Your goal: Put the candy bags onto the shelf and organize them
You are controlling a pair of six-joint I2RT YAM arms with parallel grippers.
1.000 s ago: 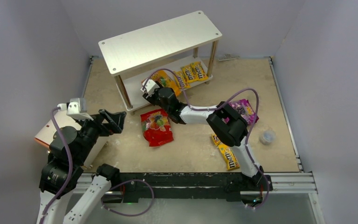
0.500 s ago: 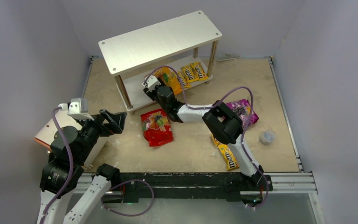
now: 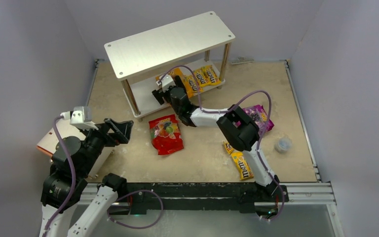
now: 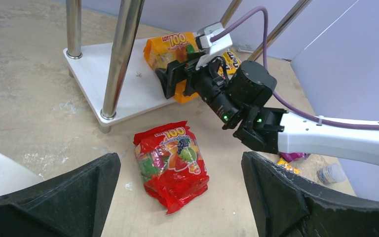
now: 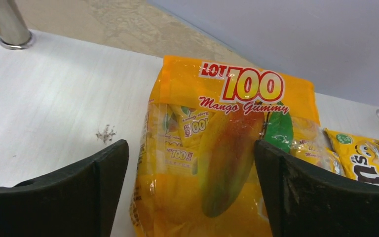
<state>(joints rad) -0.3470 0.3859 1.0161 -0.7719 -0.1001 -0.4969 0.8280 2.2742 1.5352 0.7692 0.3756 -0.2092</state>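
Note:
Next, my right gripper backs off the orange-yellow bag, moves to the right in the top view and lowers onto the purple bag (image 3: 259,117), which still lies off the shelf.
The shelf (image 3: 170,44) stands at the back of the table. The large orange-yellow bag (image 5: 222,148) lies flat on the shelf's lower board (image 5: 54,108), also seen in the top view (image 3: 182,80). My right gripper (image 5: 190,192) is open with one jaw at the bag's left edge and the other over the bag, at the lower board's front (image 3: 162,93). Small yellow M&M's packets (image 3: 205,76) lie beside the bag. The large red bag (image 4: 172,165) lies on the table ahead of my open, empty left gripper (image 4: 180,197). The purple bag (image 3: 259,117) and another M&M's packet (image 3: 240,163) lie on the table to the right.
The shelf's metal posts (image 4: 121,54) stand at the lower board's corners, near the right gripper. A white box with orange trim (image 3: 54,136) sits by the left arm. A small clear object (image 3: 283,144) lies at the right. Grey walls close in the table.
My right gripper has reached farther in over the lower board, and the orange-yellow bag has slid deeper onto it. The left arm has barely moved.

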